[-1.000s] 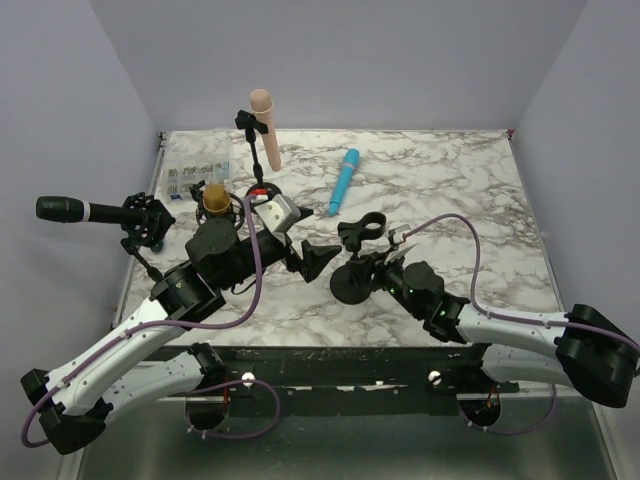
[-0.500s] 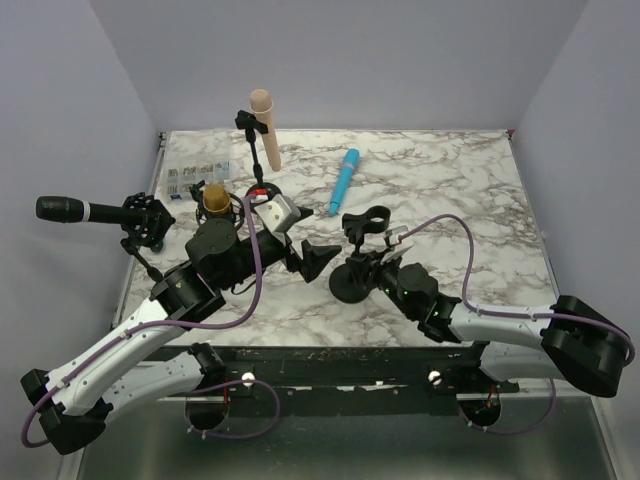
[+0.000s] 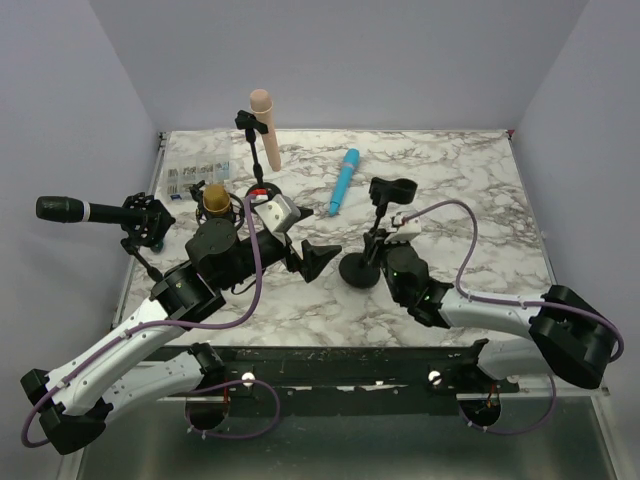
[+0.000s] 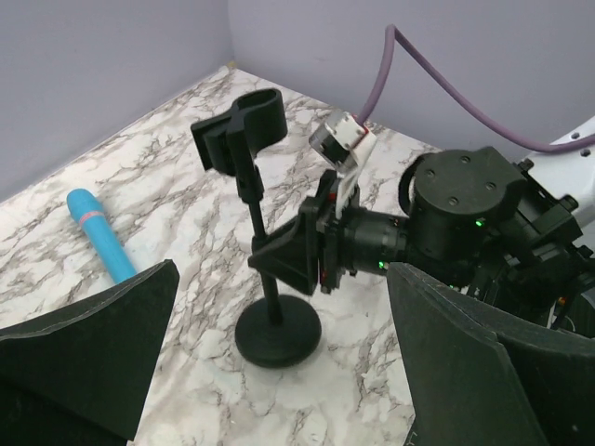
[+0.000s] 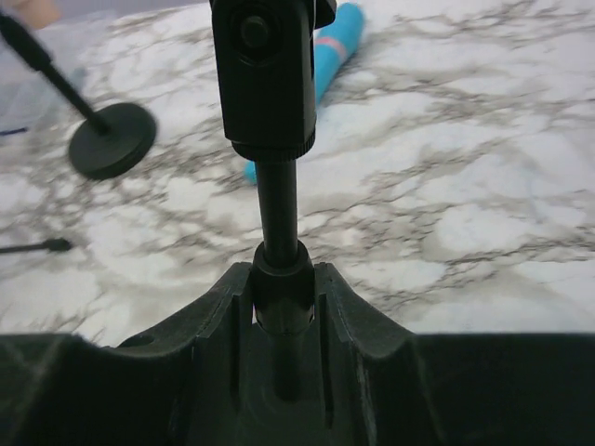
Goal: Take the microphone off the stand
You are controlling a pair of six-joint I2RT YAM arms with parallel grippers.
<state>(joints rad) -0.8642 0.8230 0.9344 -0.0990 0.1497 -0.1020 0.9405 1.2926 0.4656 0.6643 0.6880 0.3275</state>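
Observation:
The marble at the table's far corner is clear, so my right gripper will next move outward and to the right in the top view and let go of the stand's pole [image 4: 261,232] there.
An empty black stand [image 3: 380,215] has its clip [image 3: 392,189] up and its round base [image 3: 357,271] just above the marble table. My right gripper [image 3: 374,244] is shut on the stand's pole, seen close in the right wrist view [image 5: 280,299]. The pole [image 4: 261,232] and clip [image 4: 239,129] also show in the left wrist view. A blue microphone [image 3: 343,180] lies loose on the table beyond the stand. My left gripper [image 3: 318,258] is open and empty just left of the base, and its fingers [image 4: 88,339] frame the stand.
Three more stands are at the left. One holds a tan microphone [image 3: 263,128] at the back, one holds a gold-headed microphone [image 3: 214,197], and one holds a black microphone [image 3: 62,209] over the left edge. A clear packet [image 3: 197,178] lies at the back left.
My right gripper has swung the empty stand from a lean to nearly upright. The clip rose and moved right and back. The left arm has not moved.

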